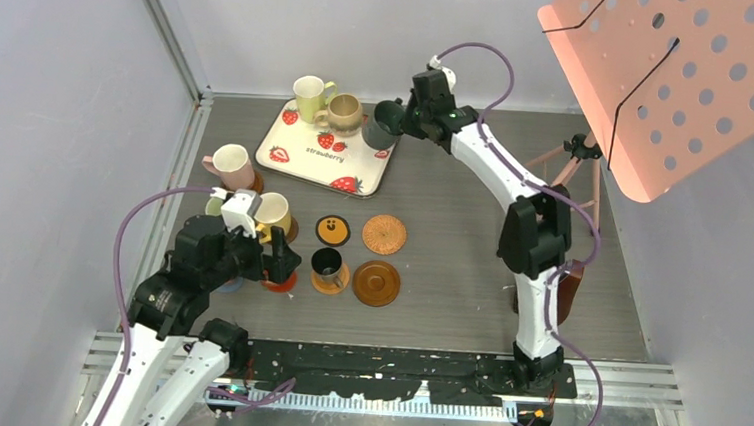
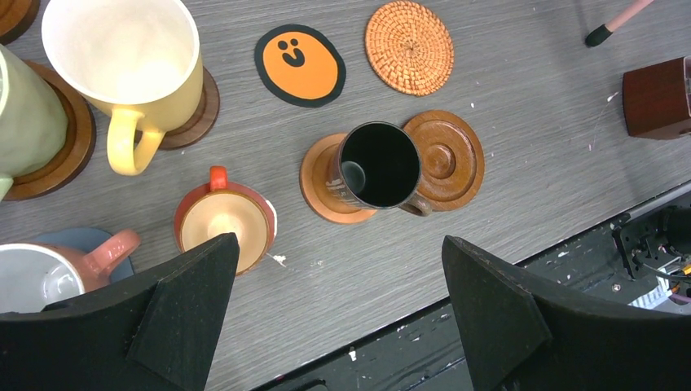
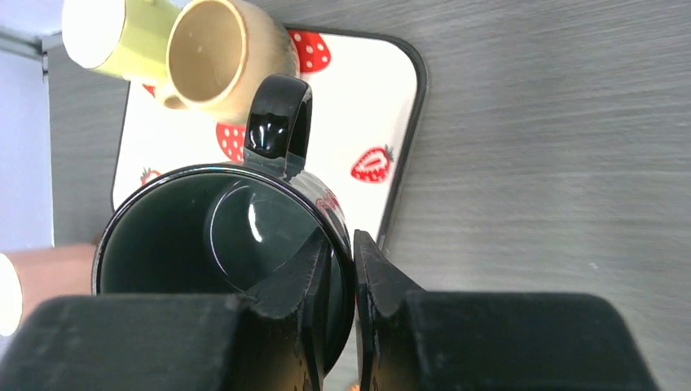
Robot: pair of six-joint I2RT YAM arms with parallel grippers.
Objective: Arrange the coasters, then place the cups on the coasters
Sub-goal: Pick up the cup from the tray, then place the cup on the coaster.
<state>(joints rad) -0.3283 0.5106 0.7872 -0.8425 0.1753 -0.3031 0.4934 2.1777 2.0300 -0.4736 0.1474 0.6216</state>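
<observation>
I should move my right gripper back and down over the brown wooden coaster (image 1: pixel 376 283) and let go of the dark teal cup there, since that coaster is bare.
My right gripper (image 3: pixel 352 269) is shut on the rim of a dark teal cup (image 3: pixel 212 236), one finger inside and one outside, over the right corner of the strawberry tray (image 1: pixel 329 158). A pale yellow cup (image 1: pixel 309 96) and a tan cup (image 1: pixel 343 113) stand on that tray. My left gripper (image 2: pixel 338 244) hangs open above the table front, holding nothing. Below it an orange-brown cup (image 2: pixel 224 228) stands on a red coaster. A black cup (image 2: pixel 379 167) stands on an orange coaster. A brown wooden coaster (image 2: pixel 444 159), a wicker coaster (image 2: pixel 409 47) and a black-and-orange coaster (image 2: pixel 300 65) lie bare.
A yellow cup (image 2: pixel 122 57), a pale green cup (image 2: pixel 24 106) and a pink cup (image 2: pixel 49 273) stand on coasters at the left; another pink cup (image 1: pixel 231 166) stands beside the tray. A brown box (image 1: pixel 568 292) and a pink perforated panel (image 1: pixel 683 74) are at the right.
</observation>
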